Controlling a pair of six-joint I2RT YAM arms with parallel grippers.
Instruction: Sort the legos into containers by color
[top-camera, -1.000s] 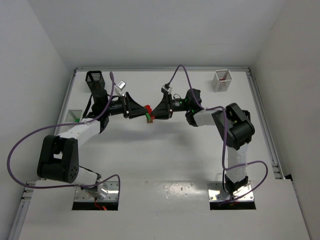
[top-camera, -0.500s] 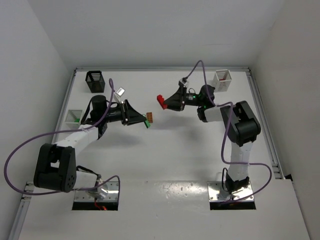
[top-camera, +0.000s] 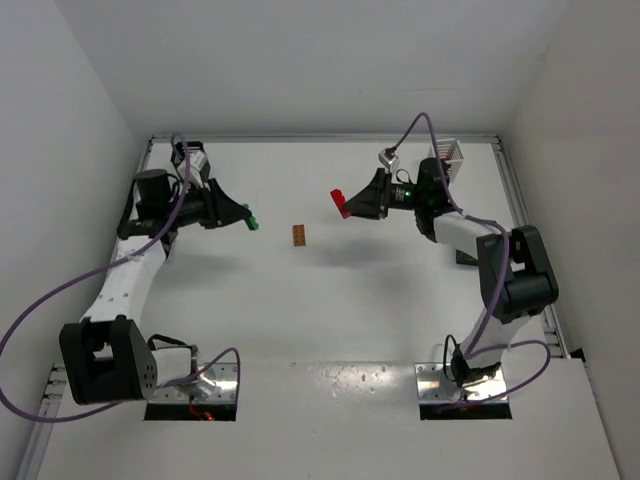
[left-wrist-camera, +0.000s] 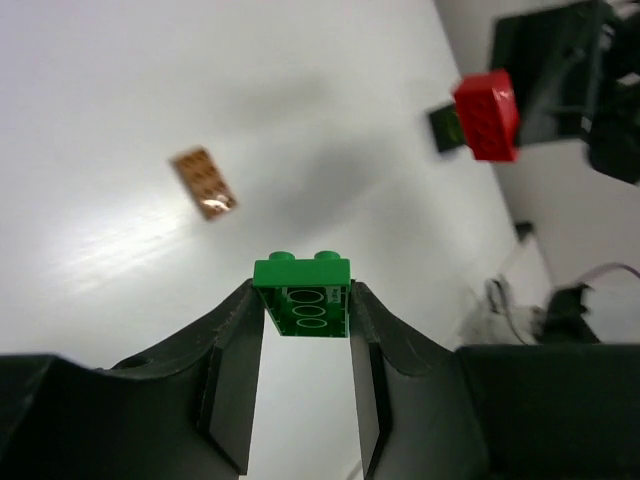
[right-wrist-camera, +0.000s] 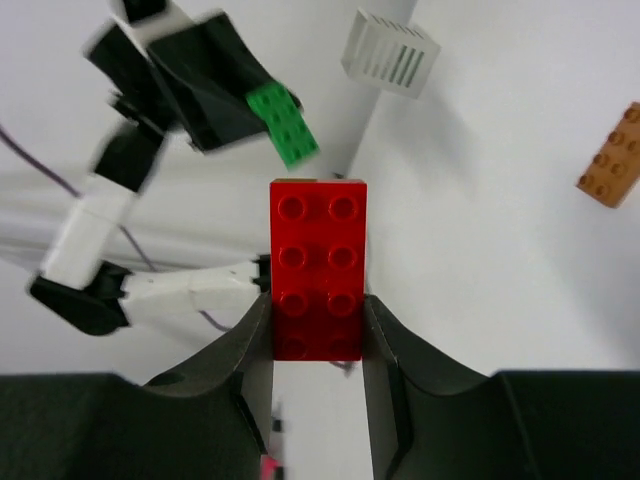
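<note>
The green brick (top-camera: 254, 223) still hangs over bare tabletop, so next I will move my left gripper to the left in the top view, over the white basket, to release it.
My left gripper (top-camera: 247, 221) is shut on a green brick (top-camera: 254, 223) and holds it above the left part of the table; the brick sits between the fingertips in the left wrist view (left-wrist-camera: 302, 297). My right gripper (top-camera: 348, 204) is shut on a red brick (top-camera: 340, 200) and holds it in the air right of centre; the brick shows studs up in the right wrist view (right-wrist-camera: 318, 265). An orange-brown brick (top-camera: 300, 235) lies flat on the table between the two grippers, touching neither. A white basket (top-camera: 449, 154) stands at the back right, partly behind the right arm.
The right wrist view shows another white basket (right-wrist-camera: 390, 50) at the table's left side beyond the left arm, the green brick (right-wrist-camera: 283, 123) and the orange-brown brick (right-wrist-camera: 612, 158). The left wrist view shows the orange-brown brick (left-wrist-camera: 203, 182) and the red brick (left-wrist-camera: 487, 115).
The grippers pulled a joined stack apart. The left swung back to the left with the green brick, the right moved right with the red one. The orange-brown brick now lies loose on the table.
</note>
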